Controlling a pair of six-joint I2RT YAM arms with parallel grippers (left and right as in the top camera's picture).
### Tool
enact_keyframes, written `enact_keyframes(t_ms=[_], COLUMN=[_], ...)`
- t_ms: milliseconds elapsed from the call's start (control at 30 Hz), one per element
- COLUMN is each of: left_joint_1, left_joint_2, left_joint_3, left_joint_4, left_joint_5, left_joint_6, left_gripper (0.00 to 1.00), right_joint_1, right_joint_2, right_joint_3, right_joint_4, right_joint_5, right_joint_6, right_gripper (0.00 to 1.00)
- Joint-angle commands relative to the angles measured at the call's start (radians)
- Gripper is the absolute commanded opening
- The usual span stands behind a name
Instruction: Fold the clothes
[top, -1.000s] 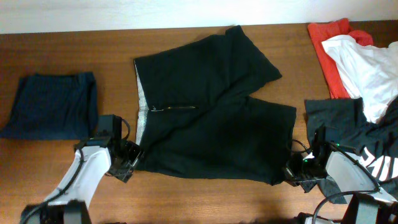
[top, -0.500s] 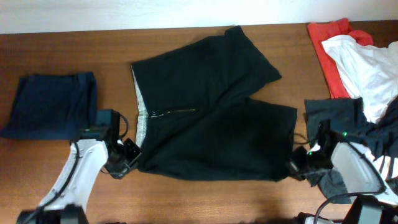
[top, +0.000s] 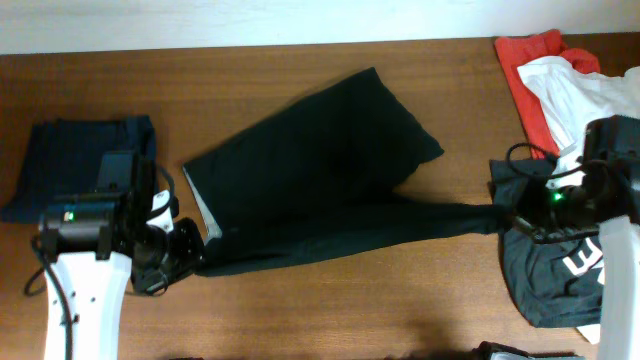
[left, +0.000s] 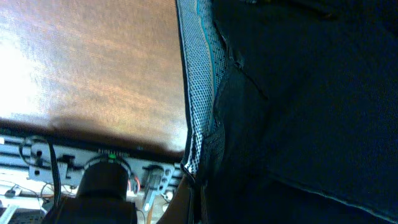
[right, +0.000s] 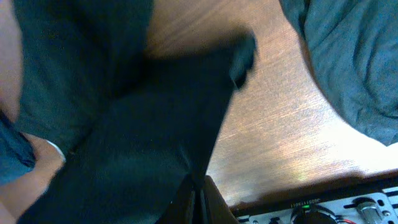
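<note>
My right gripper will carry the leg hem outward and to the left in the overhead view to the shorts' far corner (top: 382, 78), so that leg will lie along the other.
A pair of black shorts (top: 320, 180) hangs stretched across the middle of the table between my two grippers. My left gripper (top: 192, 258) is shut on the waistband corner at the lower left. The left wrist view shows the checked waistband lining (left: 198, 93) running down into the shut left gripper (left: 194, 190). My right gripper (top: 500, 215) is shut on the leg hem at the right. In the right wrist view the black shorts (right: 137, 130) are pinched in the shut right gripper (right: 198, 190).
A folded navy garment (top: 85, 165) lies at the far left. At the right edge sits a pile: a red cloth (top: 528, 70), a white shirt (top: 590, 105) and a dark printed shirt (top: 555, 275), whose dark fabric (right: 348, 62) also shows in the right wrist view.
The left gripper closed on the waistband corner. Both arms then drew apart, and the shorts went from lying flat to stretched taut between them, front edge pulled up.
</note>
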Motion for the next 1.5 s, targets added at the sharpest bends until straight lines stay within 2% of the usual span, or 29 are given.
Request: enact_keyframes(t_ms=[0,200,367,500,567,633,833,900,1033,1067,1100,1133,1167,1200,1233,1267,1300,1467], left_joint_1=[0.007,0.007,0.007,0.007,0.007,0.007,0.008,0.014,0.014,0.014,0.014,0.019,0.024,0.034,0.048,0.063,0.076,0.113], left_joint_2=[-0.025,0.000,0.048,0.102,0.141,0.185,0.297,0.356,0.415,0.438,0.460,0.474,0.481,0.483,0.482,0.481,0.480,0.469], left_joint_3=[0.020,0.006,-0.033,-0.063,-0.091,-0.113,-0.154,-0.154,-0.154,-0.154,-0.154,-0.154,-0.154,-0.154,-0.147,-0.133,-0.116,-0.027], left_joint_4=[-0.028,0.073,0.194,0.286,0.341,0.368,0.460,0.526,0.600,0.622,0.653,0.686,0.721,0.756,0.773,0.767,0.748,0.568], left_joint_5=[-0.078,-0.076,-0.076,-0.077,-0.093,-0.142,-0.226,-0.242,-0.266,-0.266,-0.267,-0.269,-0.269,-0.269,-0.260,-0.241,-0.216,-0.145], left_joint_6=[0.039,0.016,-0.104,-0.152,-0.167,-0.235,-0.333,-0.344,-0.344,-0.344,-0.344,-0.344,-0.344,-0.344,-0.344,-0.344,-0.344,-0.265], left_gripper=[0.02,0.06,0.06,0.06,0.04,0.02,0.01,0.01,0.02,0.06,0.08,0.11,0.21,0.35,0.54,0.71,0.76,0.79], right_joint_1=[-0.007,0.047,0.153,0.224,0.247,0.271,0.339,0.373,0.400,0.409,0.416,0.420,0.423,0.423,0.423,0.421,0.415,0.377], right_joint_2=[-0.010,0.066,0.212,0.332,0.388,0.444,0.565,0.621,0.668,0.680,0.689,0.700,0.700,0.701,0.700,0.698,0.695,0.694], right_joint_3=[0.134,0.191,0.191,0.191,0.191,0.191,0.191,0.191,0.191,0.191,0.191,0.191,0.191,0.191,0.191,0.191,0.191,0.191], right_joint_4=[0.050,0.249,0.403,0.534,0.612,0.696,0.887,0.979,1.047,1.071,1.094,1.115,1.128,1.135,1.134,1.125,1.097,0.799], right_joint_5=[0.103,0.074,0.074,0.079,0.078,0.078,0.078,0.078,0.078,0.078,0.077,0.077,0.077,0.078,0.077,0.077,0.077,0.078], right_joint_6=[-0.014,-0.014,-0.023,-0.044,-0.044,-0.044,-0.044,-0.044,-0.044,-0.044,-0.044,-0.044,-0.044,-0.044,-0.044,-0.044,-0.044,-0.044], right_gripper=[0.04,0.04,0.04,0.04,0.04,0.04,0.04,0.04,0.04,0.04,0.08,0.23,0.44,0.69,0.99,0.99,0.99,0.99])
